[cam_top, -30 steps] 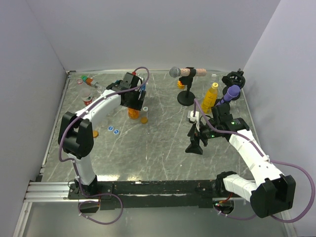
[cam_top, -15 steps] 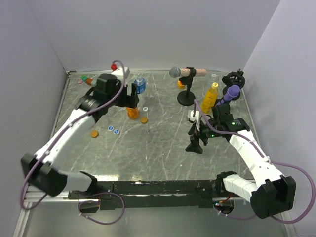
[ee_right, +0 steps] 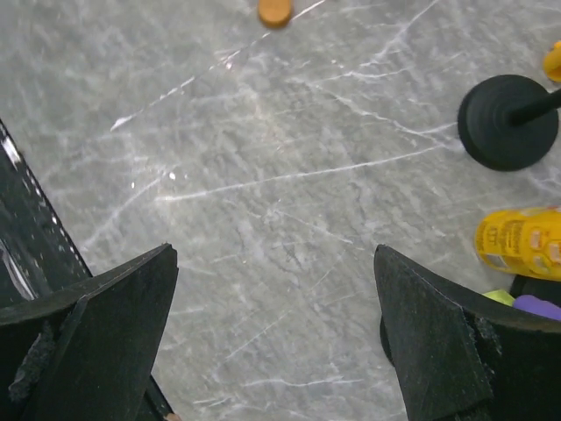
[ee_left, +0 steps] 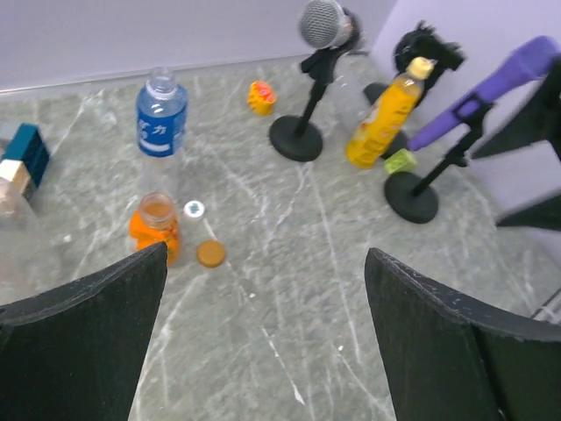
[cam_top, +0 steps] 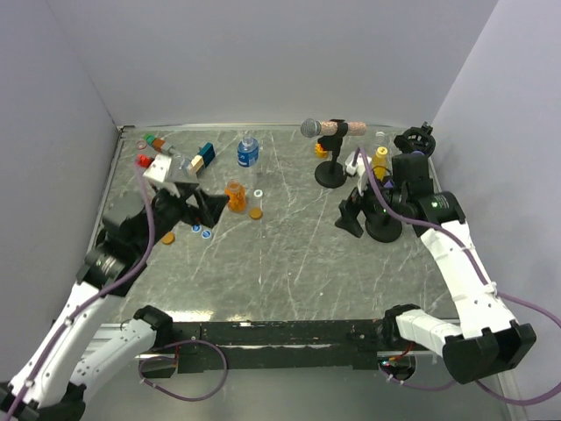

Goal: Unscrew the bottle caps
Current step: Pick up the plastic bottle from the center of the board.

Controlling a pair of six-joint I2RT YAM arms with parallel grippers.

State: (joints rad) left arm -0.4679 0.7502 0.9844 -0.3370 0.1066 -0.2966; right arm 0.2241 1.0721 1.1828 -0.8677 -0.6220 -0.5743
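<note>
I need to move my right gripper outward and to the right in the top view, onto the yellow bottle's cap, because the cap is still on the bottle's neck.
A squat orange bottle [cam_top: 234, 195] [ee_left: 156, 226] stands uncapped on the table, an orange cap [cam_top: 255, 213] [ee_left: 210, 253] and a white cap [cam_top: 259, 193] [ee_left: 194, 209] loose beside it. Behind it stands the clear blue-label bottle [cam_top: 248, 152] [ee_left: 161, 114]. The taller yellow bottle [cam_top: 379, 162] [ee_left: 386, 118] keeps its cap on. My left gripper [cam_top: 193, 210] [ee_left: 263, 281] hangs open, near-left of the orange bottle, holding nothing. My right gripper [cam_top: 358, 210] [ee_right: 273, 263] is open over bare table left of the yellow bottle [ee_right: 521, 241].
A microphone on a black stand [cam_top: 330, 171] [ee_left: 298, 136] and a purple one [ee_left: 465, 132] stand at the back right. A small orange toy duck [cam_top: 322, 149] sits behind the stand. Two blue caps [cam_top: 201, 231], another orange cap [cam_top: 167, 238] and toy blocks [cam_top: 202, 158] lie at the left.
My left gripper opened and pulled back from the orange bottle toward the near left. My right arm swung back toward the yellow bottle, staying open.
</note>
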